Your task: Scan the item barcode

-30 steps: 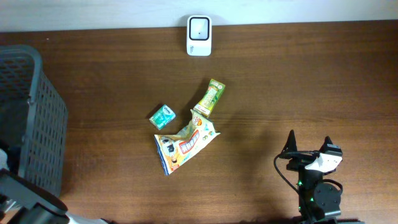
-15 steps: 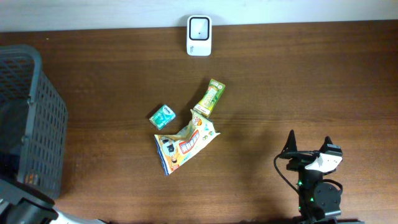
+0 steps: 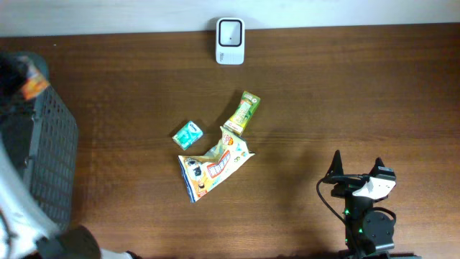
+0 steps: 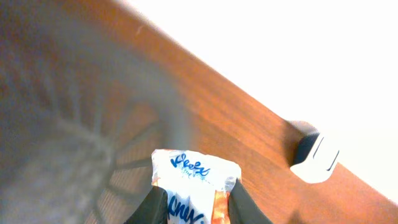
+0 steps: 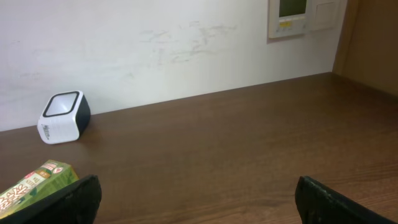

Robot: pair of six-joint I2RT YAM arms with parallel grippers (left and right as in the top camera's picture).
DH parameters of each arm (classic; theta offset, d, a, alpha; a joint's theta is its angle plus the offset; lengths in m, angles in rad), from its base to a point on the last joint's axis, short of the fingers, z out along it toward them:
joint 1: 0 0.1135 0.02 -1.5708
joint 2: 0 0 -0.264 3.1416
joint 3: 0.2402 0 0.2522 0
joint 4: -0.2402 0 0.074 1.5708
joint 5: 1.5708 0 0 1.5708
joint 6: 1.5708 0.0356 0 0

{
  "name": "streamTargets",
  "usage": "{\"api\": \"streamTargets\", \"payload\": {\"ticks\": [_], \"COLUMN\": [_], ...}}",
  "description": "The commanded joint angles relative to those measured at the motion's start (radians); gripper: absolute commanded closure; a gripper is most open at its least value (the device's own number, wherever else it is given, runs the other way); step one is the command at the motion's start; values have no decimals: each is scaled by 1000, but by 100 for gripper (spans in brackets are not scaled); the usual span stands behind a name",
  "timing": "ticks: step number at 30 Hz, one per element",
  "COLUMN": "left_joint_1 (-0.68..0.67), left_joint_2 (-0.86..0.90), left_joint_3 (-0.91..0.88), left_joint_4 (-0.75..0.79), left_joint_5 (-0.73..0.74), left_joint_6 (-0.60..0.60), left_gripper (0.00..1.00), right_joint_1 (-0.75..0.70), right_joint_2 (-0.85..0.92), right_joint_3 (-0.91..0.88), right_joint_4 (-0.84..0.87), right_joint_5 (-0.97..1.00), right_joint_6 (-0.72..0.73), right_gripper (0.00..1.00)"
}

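Observation:
Next, my left gripper swings clear of the basket, then goes down and to its right in the overhead view to release the packet at the teal box [image 3: 188, 135].
A white packet [image 4: 196, 177] with blue lettering and orange edges sits between the fingers of my left gripper [image 4: 194, 208], which is shut on it. That gripper hangs over the rim of the grey basket [image 4: 74, 124]. From overhead the left arm is a blur at the far left, and the packet shows as an orange patch [image 3: 32, 86]. The white barcode scanner [image 3: 230, 41] stands at the table's back edge; it also shows in the left wrist view [image 4: 317, 158] and the right wrist view [image 5: 62, 117]. My right gripper [image 3: 357, 170] rests open near the front right, holding nothing.
The grey basket [image 3: 43, 158] fills the left side of the table. A green carton [image 3: 243, 113], a small teal box [image 3: 188, 134] and a crumpled snack bag [image 3: 212, 165] lie mid-table. In the right wrist view the green carton [image 5: 34, 183] is low at the left.
My left gripper has shut on the packet and lifted it out of the basket, swinging up toward the far left corner. The right arm has not moved.

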Motion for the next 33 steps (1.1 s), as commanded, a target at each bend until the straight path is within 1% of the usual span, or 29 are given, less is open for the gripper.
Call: {"api": "streamTargets", "payload": {"ticks": [1, 3, 5, 7, 9, 10, 12, 15, 17, 18, 19, 21, 23, 24, 25, 26, 28, 29, 31, 32, 33], "left_joint_1": [-293, -416, -531, -613, -667, -702, -768, -845, -877, -890, -900, -902, -902, -902, -902, -902, -902, -895, -880, -865, -847], "left_joint_2": [-88, -68, -14, 58, 114, 155, 234, 340, 392, 424, 462, 507, 537, 540, 539, 539, 534, 523, 483, 448, 414], "left_joint_3": [22, 14, -19, -77, -127, -159, -204, -210, -210, -210, -210, -210, -210, -210, -207, -196, -153, -113, -22, 34, 84], "left_joint_4": [-23, -61, -97, -111, -112, -111, -103, -95, -95, -95, -94, -95, -92, -84, -76, -77, -109, -139, -180, -188, -189], "left_joint_5": [-328, -406, -418, -411, -412, -416, -419, -423, -475, -519, -531, -532, -536, -547, -579, -603, -658, -691, -704, -703, -703], "left_joint_6": [148, 153, 152, 152, 152, 151, 151, 150, 127, 102, 99, 99, 99, 95, 95, 95, 67, 43, 43, 43, 43], "left_gripper": [91, 91, 90, 90, 90, 94, 95, 90, 86, 85, 84, 79, 69, 58, 38, 25, 12, 8, 7, 2, 0], "right_joint_1": [-4, -4, -4, -4, -4, -4, -4, -4, -4, -4, -4, -4, -4, -4, -4, -4, -4, -4, -4, -4, -4], "right_joint_2": [-7, -7, -7, -7, -7, -7, -7, -7, -7, -7, -7, -7, -7, -7, -7, -7, -7, -7, -7, -7, -7], "right_joint_3": [-9, -9, -9, -9, -9, -9, -9, -9, -9, -9, -9, -9, -9, -9, -9, -9, -9, -9, -9, -9, -9], "right_joint_4": [2, 2, 2, 2, 2, 2, 2, 2, 2, 2, 2, 2, 2, 2, 2, 2, 2, 2, 2, 2, 2], "right_joint_5": [5, 5, 5, 5, 5, 5, 5, 5, 5, 5, 5, 5, 5, 5, 5, 5, 5, 5, 5, 5, 5], "right_joint_6": [-6, -6, -6, -6, -6, -6, -6, -6, -6, -6, -6, -6, -6, -6, -6, -6, -6, -6, -6, -6, -6], "right_gripper": [1, 1, 1, 1, 1, 1, 1, 1, 1, 1, 1, 1, 1, 1, 1, 1, 1, 1, 1, 1, 1]}}
